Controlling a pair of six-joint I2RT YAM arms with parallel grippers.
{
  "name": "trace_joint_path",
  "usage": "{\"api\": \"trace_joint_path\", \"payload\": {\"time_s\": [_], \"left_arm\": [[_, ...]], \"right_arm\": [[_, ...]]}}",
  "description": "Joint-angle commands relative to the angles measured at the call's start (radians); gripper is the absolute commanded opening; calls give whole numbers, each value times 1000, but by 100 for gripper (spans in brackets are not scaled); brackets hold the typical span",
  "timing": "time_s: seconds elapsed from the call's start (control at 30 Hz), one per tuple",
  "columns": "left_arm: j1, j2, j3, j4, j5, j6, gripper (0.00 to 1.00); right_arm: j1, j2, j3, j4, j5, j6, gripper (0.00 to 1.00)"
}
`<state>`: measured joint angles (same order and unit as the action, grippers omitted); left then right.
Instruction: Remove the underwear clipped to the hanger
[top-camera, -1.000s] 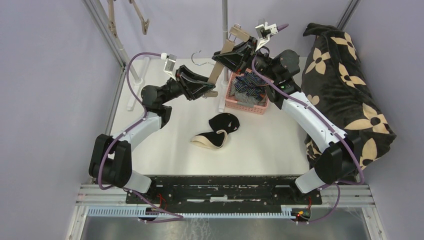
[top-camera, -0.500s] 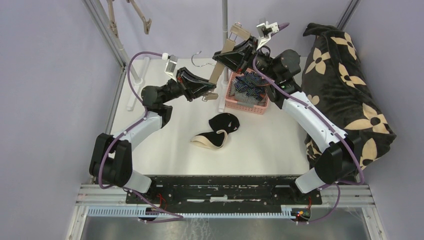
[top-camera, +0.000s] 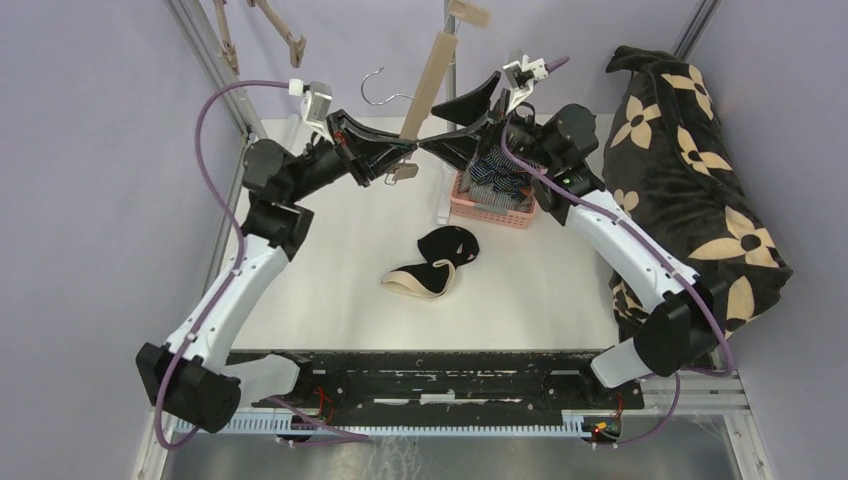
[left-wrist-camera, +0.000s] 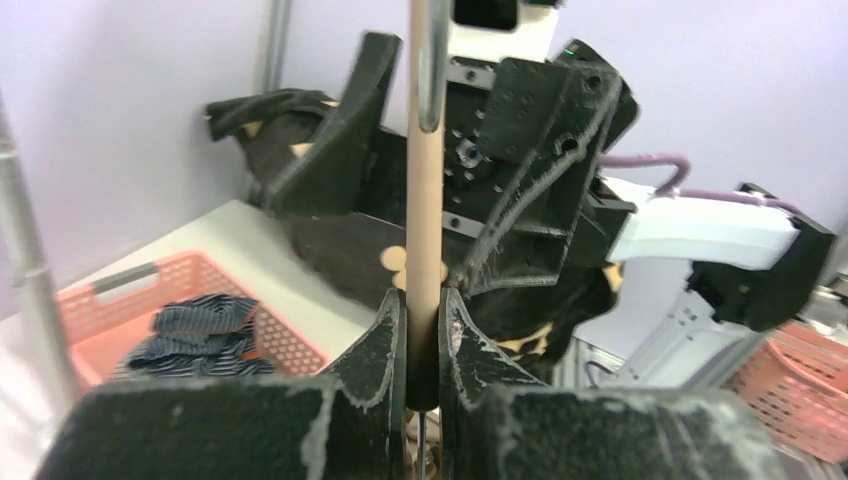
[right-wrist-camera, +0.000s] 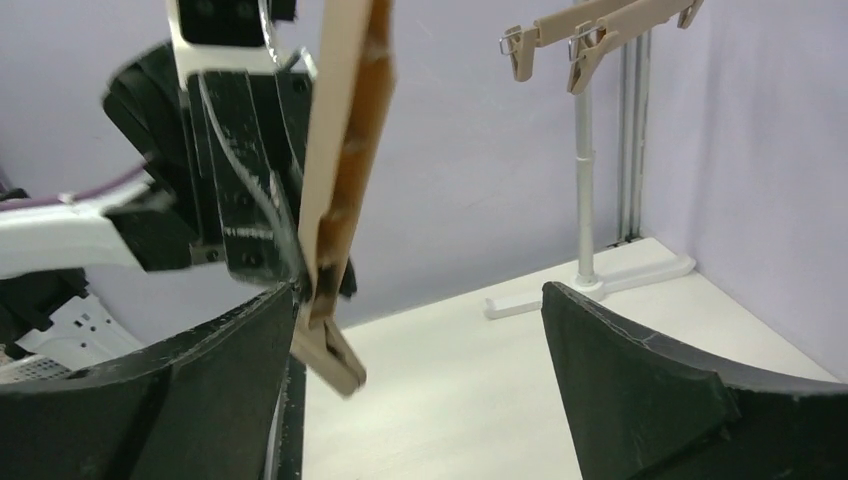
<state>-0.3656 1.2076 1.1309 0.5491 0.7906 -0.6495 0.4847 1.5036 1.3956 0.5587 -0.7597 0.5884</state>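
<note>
The piece lies loose, off the hanger, so the robot's right gripper should next move back and down, tilting toward the table onto the black underwear's pale waistband (top-camera: 411, 285).
My left gripper (top-camera: 404, 156) (left-wrist-camera: 424, 305) is shut on the beige bar of the hanger (top-camera: 432, 72) (left-wrist-camera: 425, 200), holding it tilted up over the back of the table. The hanger's lower clip (right-wrist-camera: 330, 357) hangs bare. My right gripper (top-camera: 456, 118) (right-wrist-camera: 420, 300) stands wide open just right of the bar, with its left finger beside the clip. Navy striped underwear (top-camera: 497, 172) (left-wrist-camera: 196, 330) lies in the pink basket (top-camera: 470, 207) (left-wrist-camera: 105, 295). Black underwear (top-camera: 447, 247) with a wide beige waistband lies on the table.
A black flower-print blanket (top-camera: 700, 170) fills the right side. The rack pole (top-camera: 449, 25) rises behind the hanger. Spare beige hangers (top-camera: 280, 30) (right-wrist-camera: 600, 25) hang at the back left above a white stand base (top-camera: 265, 195).
The right gripper has opened and let go of the hanger. The left arm has lifted the hanger up and toward the back.
</note>
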Motion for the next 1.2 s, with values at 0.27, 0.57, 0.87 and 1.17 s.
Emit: {"api": "trace_joint_path", "payload": {"time_s": [0.27,0.57,0.87,1.17], "left_arm": [[15,-50,327,-1139,-614,585,3],[78,16,364,-1210,-678,595,3],[78,106,514,-1247,-656,544,3],[79,233,696,-1247,-701,563,3]], "right_arm": [[108,-180,-129,-608,195,-565,100],[341,-69,-218,-960,559,-755,100],[359,51,-286,-952,683,-734,100],[359,251,-234,-1046,644,-711,97]]}}
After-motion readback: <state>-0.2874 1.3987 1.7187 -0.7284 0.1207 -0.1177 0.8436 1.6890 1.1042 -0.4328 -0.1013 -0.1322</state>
